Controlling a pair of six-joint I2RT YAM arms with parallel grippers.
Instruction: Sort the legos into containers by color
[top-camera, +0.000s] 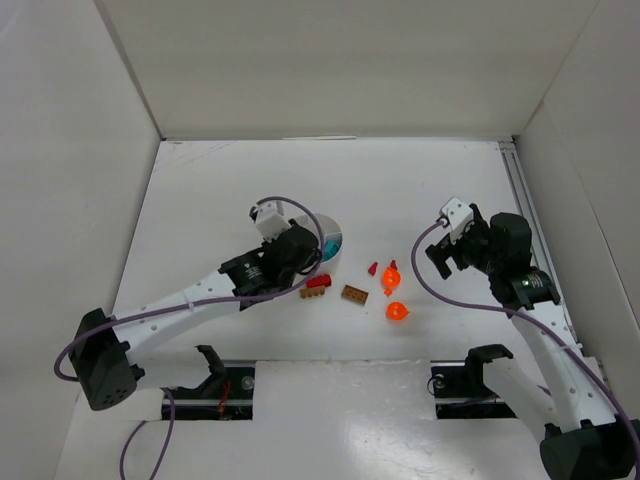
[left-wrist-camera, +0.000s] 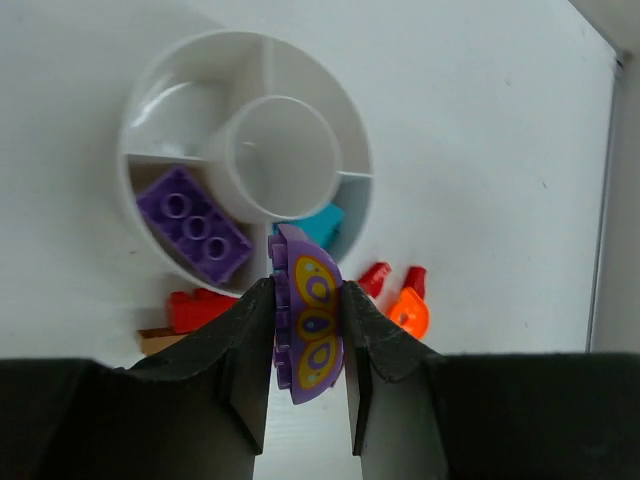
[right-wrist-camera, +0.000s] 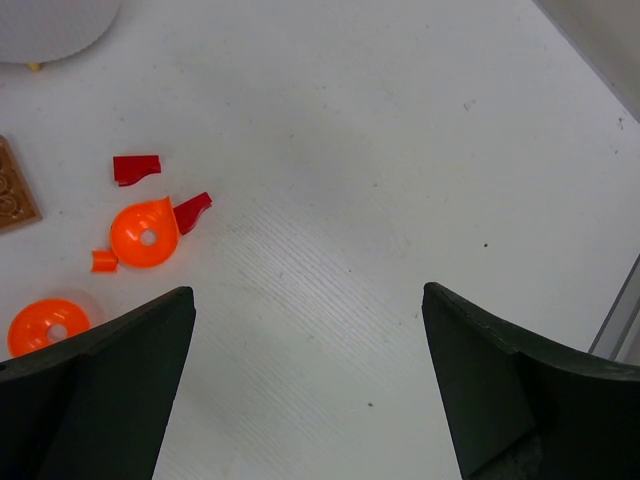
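Observation:
The left gripper shifts from the dish's near rim over the wedge with the purple brick (left-wrist-camera: 194, 225) next and lowers into that wedge.
My left gripper (left-wrist-camera: 306, 292) is shut on a purple rounded piece with a yellow pattern (left-wrist-camera: 308, 330) and holds it on edge just above the near rim of the round white dish (left-wrist-camera: 150, 90). The dish holds a purple brick (left-wrist-camera: 195, 223) in one wedge and a teal brick (left-wrist-camera: 318, 222) in another. Its central cup is empty. A red brick (top-camera: 318, 283), a brown brick (top-camera: 354, 293), two orange rounded pieces (top-camera: 391, 273) (top-camera: 397, 312) and small red bits (top-camera: 372, 268) lie on the table. My right gripper (right-wrist-camera: 310, 330) is open and empty, right of the orange pieces (right-wrist-camera: 145, 233).
White walls enclose the table (top-camera: 420, 180) on three sides. A second brown piece (left-wrist-camera: 158, 340) lies just in front of the red brick (left-wrist-camera: 200, 307). In the top view my left arm (top-camera: 180, 305) hides most of the dish (top-camera: 333, 243).

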